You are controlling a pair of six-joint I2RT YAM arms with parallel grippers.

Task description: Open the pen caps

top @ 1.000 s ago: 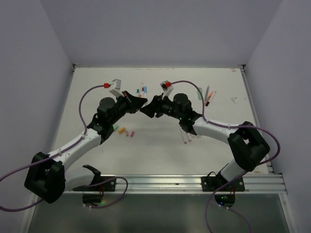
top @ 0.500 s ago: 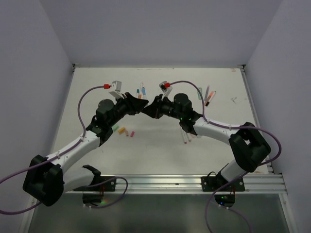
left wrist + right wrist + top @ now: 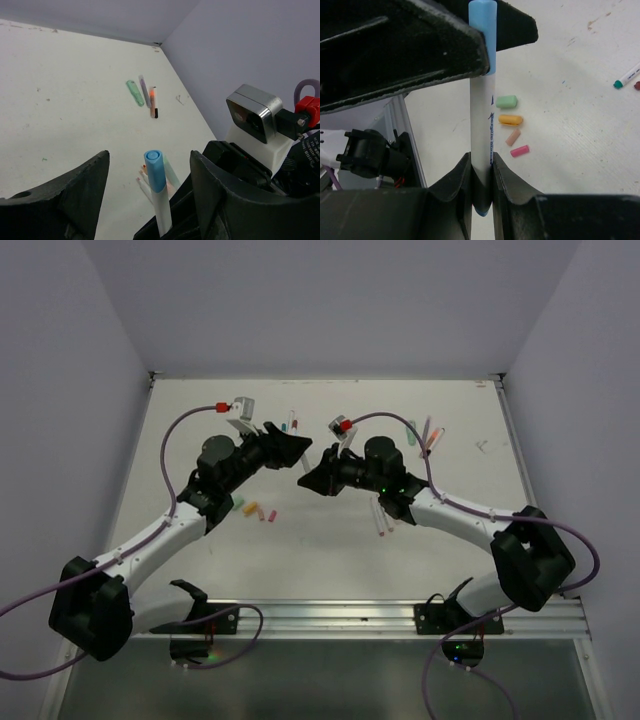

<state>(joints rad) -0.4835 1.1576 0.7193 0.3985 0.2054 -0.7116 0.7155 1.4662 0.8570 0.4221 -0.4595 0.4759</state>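
I need to move my right gripper down and to the right in the top view, beside the uncapped white pens, and let go, because opened pens lie gathered there.
My right gripper (image 3: 481,156) is shut on the lower barrel of a white pen (image 3: 481,120) held up off the table. A blue cap (image 3: 484,30) sits on the pen's far end. My left gripper (image 3: 149,155) is open, and the blue cap (image 3: 154,170) stands between its fingers (image 3: 85,185) with a gap on each side. In the top view the left gripper (image 3: 298,445) and right gripper (image 3: 308,478) face each other tip to tip over the table's middle. Loose caps lie below: mint green (image 3: 506,101), orange (image 3: 510,119), tan (image 3: 512,137) and pink (image 3: 519,150).
Capped pens (image 3: 293,423) lie at the back centre. More pens and a pale green highlighter (image 3: 425,435) lie at the back right. Uncapped white pens (image 3: 385,518) lie under the right forearm. The loose caps (image 3: 252,508) sit beside the left forearm. Walls close the table's sides.
The left gripper has opened off the blue cap and shifted slightly back. The right gripper has shut on the pen's barrel and moved a little towards the near side.
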